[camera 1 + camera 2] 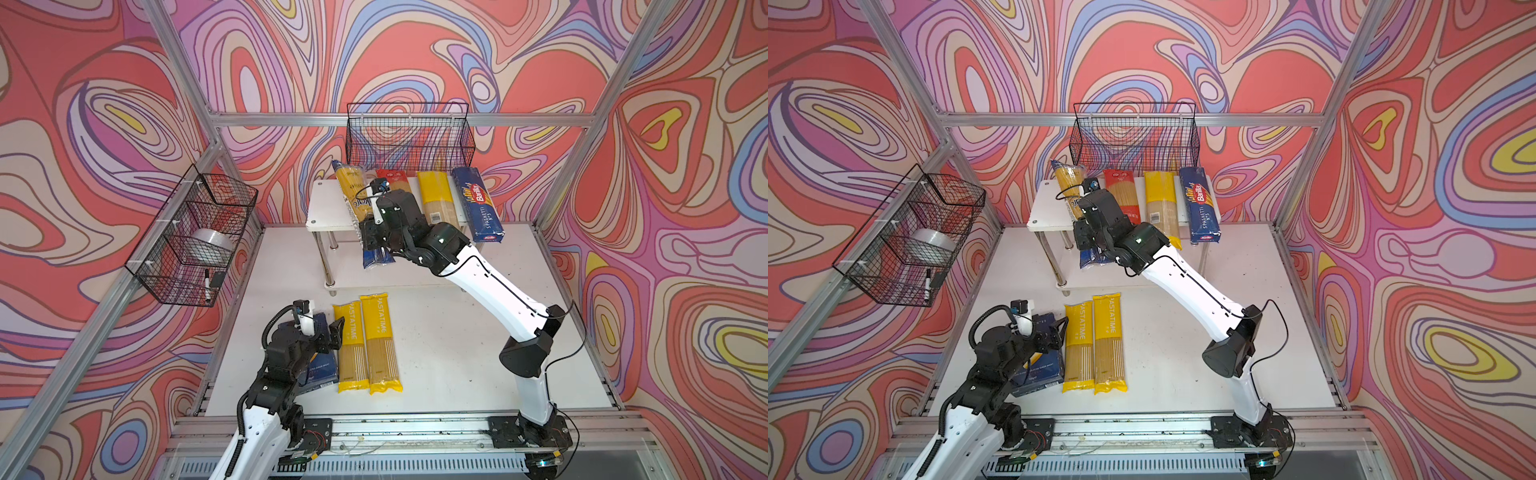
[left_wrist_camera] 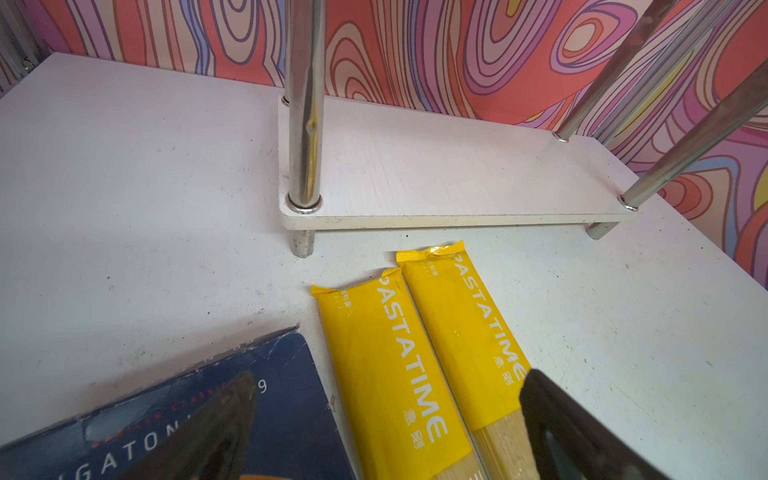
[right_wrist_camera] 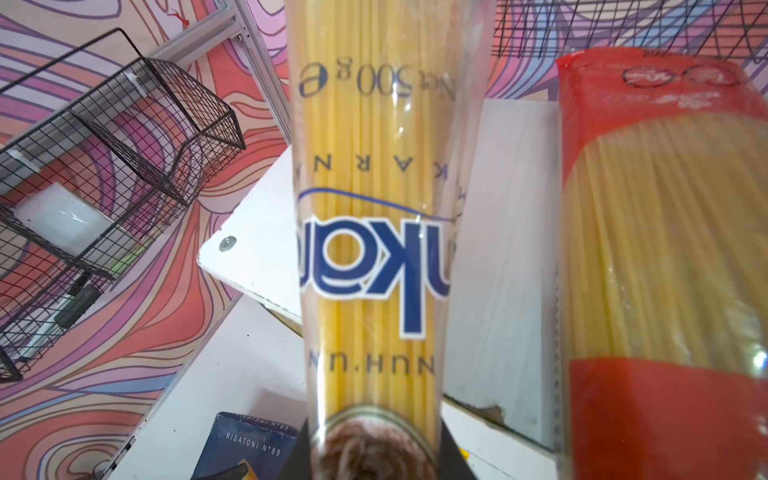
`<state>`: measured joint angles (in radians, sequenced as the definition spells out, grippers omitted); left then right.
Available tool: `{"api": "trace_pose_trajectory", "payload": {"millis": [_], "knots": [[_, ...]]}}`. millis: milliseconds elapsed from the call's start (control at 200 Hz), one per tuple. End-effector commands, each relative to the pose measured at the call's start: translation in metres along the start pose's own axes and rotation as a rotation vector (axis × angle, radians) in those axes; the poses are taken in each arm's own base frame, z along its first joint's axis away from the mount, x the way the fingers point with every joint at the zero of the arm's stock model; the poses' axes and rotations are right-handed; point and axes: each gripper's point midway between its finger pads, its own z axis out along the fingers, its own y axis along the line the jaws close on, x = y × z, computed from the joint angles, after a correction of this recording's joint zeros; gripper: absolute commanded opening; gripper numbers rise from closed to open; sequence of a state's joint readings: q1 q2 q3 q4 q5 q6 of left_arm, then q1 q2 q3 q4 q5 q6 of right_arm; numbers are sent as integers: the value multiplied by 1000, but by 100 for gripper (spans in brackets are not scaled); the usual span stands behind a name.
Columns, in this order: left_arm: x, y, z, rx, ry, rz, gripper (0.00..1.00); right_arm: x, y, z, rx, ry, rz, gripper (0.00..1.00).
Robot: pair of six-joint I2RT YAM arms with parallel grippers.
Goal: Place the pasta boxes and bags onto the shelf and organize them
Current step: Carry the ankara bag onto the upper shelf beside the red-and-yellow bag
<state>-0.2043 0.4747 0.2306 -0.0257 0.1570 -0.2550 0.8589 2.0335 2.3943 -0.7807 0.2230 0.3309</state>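
The free part of the bare shelf board beside the red-ended bag lies outward of my right gripper. Next I need to move my right gripper outward and release the gold-and-navy bag onto that part of the board.
My right gripper (image 1: 371,236) (image 3: 374,455) is shut on the gold-and-navy spaghetti bag (image 1: 352,195) (image 3: 374,216). The bag is tilted over the left part of the shelf's (image 1: 326,205) top board, and its navy end pokes out past the front edge. Also on that board lie a red-ended bag (image 1: 392,178) (image 3: 665,249), a yellow-ended bag (image 1: 434,199) and the long Barilla spaghetti box (image 1: 478,203). Two yellow PASTATIME bags (image 1: 351,345) (image 1: 380,340) lie side by side on the table. My left gripper (image 1: 328,336) (image 2: 386,432) hovers open over the nearer bag (image 2: 386,365) and the rigatoni box (image 1: 322,368) (image 2: 286,407).
A black wire basket (image 1: 195,232) on the left wall holds a tape roll (image 1: 210,245) and a marker. Another wire basket (image 1: 409,133) hangs on the back wall just above the shelf. The shelf's lower board (image 2: 436,166) is bare between its chrome legs (image 2: 305,124).
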Motion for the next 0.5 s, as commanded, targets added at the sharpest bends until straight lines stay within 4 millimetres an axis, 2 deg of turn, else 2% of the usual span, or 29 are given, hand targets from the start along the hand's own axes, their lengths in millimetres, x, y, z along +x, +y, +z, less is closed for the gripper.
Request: {"api": "trace_pose_trajectory", "payload": {"millis": [0, 125, 306, 491], "knots": [[-13, -4, -3, 12, -37, 11, 100, -67, 1, -20, -48, -217, 69, 0], [-13, -4, -4, 12, -41, 9, 100, -68, -4, -15, -31, -220, 76, 5], [-13, -5, -4, 13, -42, 12, 100, -67, -13, -9, -9, -216, 83, 6], [-13, -4, -3, 13, -40, 11, 100, -65, -20, -3, 16, -208, 97, 19]]}}
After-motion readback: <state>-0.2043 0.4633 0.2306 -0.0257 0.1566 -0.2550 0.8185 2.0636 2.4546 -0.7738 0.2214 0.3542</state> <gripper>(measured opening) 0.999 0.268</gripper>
